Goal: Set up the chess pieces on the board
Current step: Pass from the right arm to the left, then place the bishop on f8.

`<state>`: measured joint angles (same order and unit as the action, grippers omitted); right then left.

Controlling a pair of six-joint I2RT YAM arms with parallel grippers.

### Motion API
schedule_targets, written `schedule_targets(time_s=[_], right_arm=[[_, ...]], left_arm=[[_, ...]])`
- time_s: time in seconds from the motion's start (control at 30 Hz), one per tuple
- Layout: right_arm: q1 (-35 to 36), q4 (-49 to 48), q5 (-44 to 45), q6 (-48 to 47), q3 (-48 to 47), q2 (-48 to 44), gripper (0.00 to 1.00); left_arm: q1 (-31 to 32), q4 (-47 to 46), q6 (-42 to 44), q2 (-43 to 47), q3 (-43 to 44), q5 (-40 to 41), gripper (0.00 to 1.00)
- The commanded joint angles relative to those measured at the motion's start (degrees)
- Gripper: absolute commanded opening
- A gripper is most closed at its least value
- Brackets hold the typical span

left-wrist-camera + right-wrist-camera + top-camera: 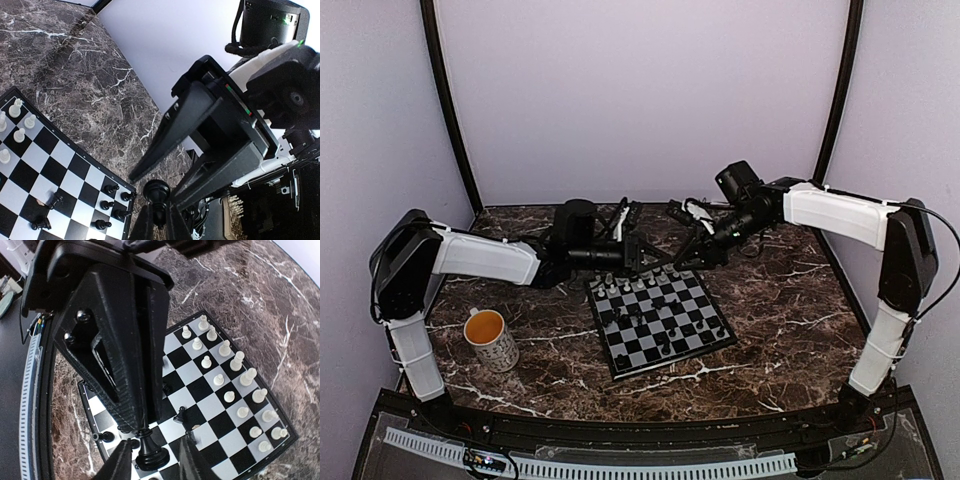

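Note:
My left gripper turns downward and moves back and down over the near-row dark square beside a standing black piece next, because that square is empty.
The board (676, 359) lies at the table's middle, with white chess pieces (620, 286) along its far-left side and black chess pieces (665, 335) scattered mid-board, some lying over. Above the board's back edge the two grippers meet nose to nose. My left gripper (159, 210) is shut on the thin top of a black piece (156, 191). The piece's wide base (151, 458) sits between the fingers of my right gripper (156, 442), which stands open with a gap on each side of it. In the right wrist view, rows of white pieces (235, 385) stand below on the board (200, 390).
A white mug (491, 340) with an orange inside stands left of the board on the dark marble table (790, 300). Cables and dark gear (620, 215) lie beyond the table's near edge. Pale walls close off the back and both sides.

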<state>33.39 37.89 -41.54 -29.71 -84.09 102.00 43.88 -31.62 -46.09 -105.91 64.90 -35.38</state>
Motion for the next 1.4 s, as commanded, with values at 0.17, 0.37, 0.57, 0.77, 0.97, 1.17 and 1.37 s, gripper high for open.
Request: schedule_targets(time_s=[0.17,0.37,0.57,0.77,0.97,1.17,1.37], right_arm=[[-7.1,4.8,-6.4,-3.4,3.1,-8.0,0.49],[-14.5,3.5,-4.7,-3.7,9.7,-14.3,0.53],[-16.1,-7.6,2.3,1.5,18.6,-17.2,0.55],[-16.1,-8.3,6.6,1.2,19.1,-15.3,0.56],[-16.0,-8.2,6.3,1.1,19.2,-14.9,0.56],[-16.1,-8.3,6.6,0.8,19.6,-15.1,0.56],[-16.1,-8.1,6.6,0.5,19.4,-14.6,0.56]], left_arm=[[0.7,18.6,17.2,4.0,6.2,1.2,0.00],[4.7,45.5,38.2,3.8,15.7,8.8,0.00],[9.5,62.0,48.8,3.4,17.6,18.7,0.00],[13.8,67.6,50.6,1.9,18.3,24.2,0.00],[16.0,70.6,50.7,-1.1,19.8,27.5,0.00],[16.7,71.5,51.4,-3.0,20.5,27.9,0.00],[17.1,72.3,51.7,-4.6,21.5,27.8,0.00]])
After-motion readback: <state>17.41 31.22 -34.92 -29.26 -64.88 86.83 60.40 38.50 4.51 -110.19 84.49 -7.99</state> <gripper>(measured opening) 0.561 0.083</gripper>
